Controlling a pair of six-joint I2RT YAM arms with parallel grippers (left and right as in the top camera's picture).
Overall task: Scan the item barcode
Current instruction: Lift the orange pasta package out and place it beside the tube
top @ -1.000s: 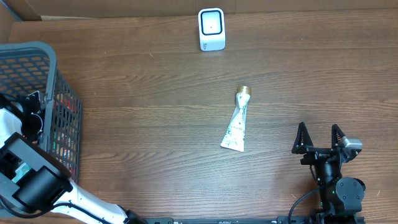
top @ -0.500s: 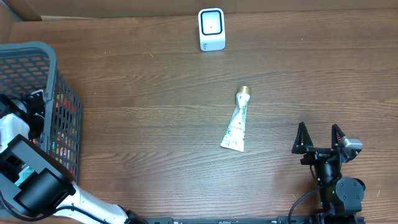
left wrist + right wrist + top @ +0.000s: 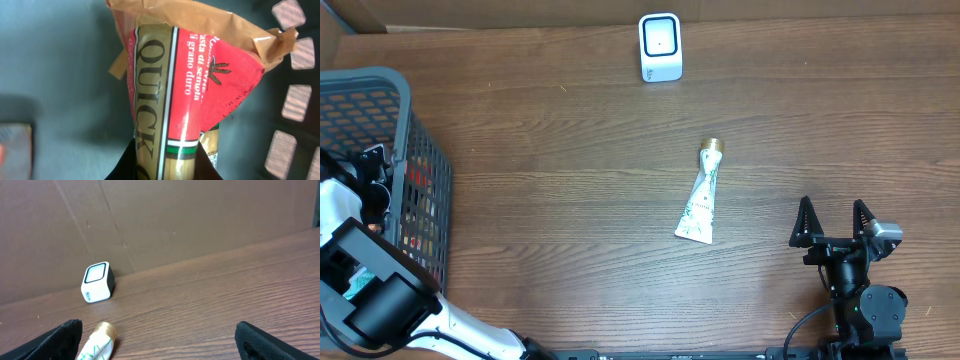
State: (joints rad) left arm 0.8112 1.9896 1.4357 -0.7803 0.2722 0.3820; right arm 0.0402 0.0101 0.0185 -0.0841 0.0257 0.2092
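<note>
My left gripper needs to lift the packet over the basket's side next, then bring it down onto the tabletop point(image 3: 652, 203) beside the white tube and release it, because that spot is bare wood.
Inside the grey basket point(image 3: 382, 76), my left gripper point(image 3: 166, 161) is shut on a red and gold pasta packet point(image 3: 170, 75). Its dark fingers press both sides of the packet's lower end. Part of a barcode shows on the packet's visible face. From overhead the left arm point(image 3: 360, 215) reaches into the basket and hides the packet. The white barcode scanner point(image 3: 660, 46) stands at the table's far edge, also visible in the right wrist view point(image 3: 97, 281). My right gripper point(image 3: 835, 222) rests open at the near right, with nothing between its fingers point(image 3: 62, 335).
A white tube with a gold cap point(image 3: 700, 200) lies mid-table, cap toward the scanner; it also shows low in the right wrist view point(image 3: 97, 342). The basket holds other items point(image 3: 415, 185): an orange packet and a teal one. A brown cardboard wall point(image 3: 200, 220) backs the table.
My left gripper has closed from wide open onto the pasta packet in the basket. The right arm, the tube and the scanner have not moved.
</note>
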